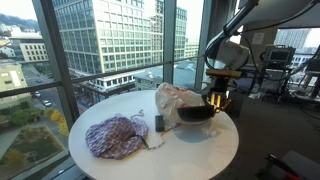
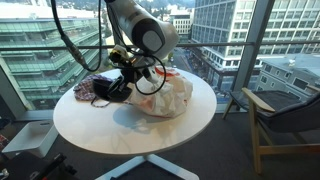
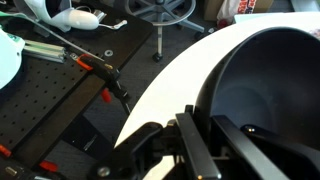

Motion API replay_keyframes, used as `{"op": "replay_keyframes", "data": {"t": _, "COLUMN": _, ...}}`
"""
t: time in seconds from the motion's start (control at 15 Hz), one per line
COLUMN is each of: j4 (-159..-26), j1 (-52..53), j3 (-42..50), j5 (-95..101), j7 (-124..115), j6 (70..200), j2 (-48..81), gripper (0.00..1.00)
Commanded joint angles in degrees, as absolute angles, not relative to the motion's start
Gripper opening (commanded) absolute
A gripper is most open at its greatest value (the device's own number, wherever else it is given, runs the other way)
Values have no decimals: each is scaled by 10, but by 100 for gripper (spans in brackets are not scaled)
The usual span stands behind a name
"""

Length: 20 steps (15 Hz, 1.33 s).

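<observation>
The bowl's rim is already pinched and the crumpled bag (image 2: pixel 157 98) lies right beside the bowl, so my gripper needs to carry the bowl across into the bag next and let go of the bowl's rim.
A black bowl (image 1: pixel 197 113) is at the edge of a round white table (image 1: pixel 190 150); it also shows in the other exterior view (image 2: pixel 108 88). My gripper (image 1: pixel 217 98) holds it by its rim. In the wrist view the two fingers (image 3: pixel 205 150) straddle the bowl's wall (image 3: pixel 265 90), one inside and one outside, closed on it. The bowl is held up above the table. A crumpled white and pink bag (image 1: pixel 175 98) (image 2: pixel 165 97) lies right beside the bowl.
A purple checked cloth (image 1: pixel 115 135) (image 2: pixel 88 88) lies on the table, with a small dark object (image 1: pixel 159 123) next to the bag. Tall windows stand close behind. A chair (image 2: pixel 285 120) stands beside the table. The wrist view shows floor clutter (image 3: pixel 70 60) below the table edge.
</observation>
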State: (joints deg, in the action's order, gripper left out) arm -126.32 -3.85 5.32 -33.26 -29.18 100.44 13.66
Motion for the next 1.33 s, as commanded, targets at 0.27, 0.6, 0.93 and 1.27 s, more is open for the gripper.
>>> {"op": "replay_keyframes", "data": {"t": 0.27, "j4": -1176, "j1": -70, "j3": 78, "j5": -347, "j7": -302, "j6": 970, "j2": 192, "gripper": 4}}
{"op": "replay_keyframes", "data": {"t": 0.6, "j4": -1122, "j1": -70, "j3": 71, "j5": -351, "j7": -304, "j6": 965, "j2": 294, "gripper": 4}}
{"op": "replay_keyframes", "data": {"t": 0.93, "j4": -1057, "j1": -81, "j3": 84, "j5": -335, "j7": -305, "j6": 956, "j2": 334, "gripper": 3}}
{"op": "replay_keyframes", "data": {"t": 1.27, "j4": -1013, "j1": -85, "j3": 83, "j5": -339, "j7": -305, "j6": 959, "j2": 341, "gripper": 4}}
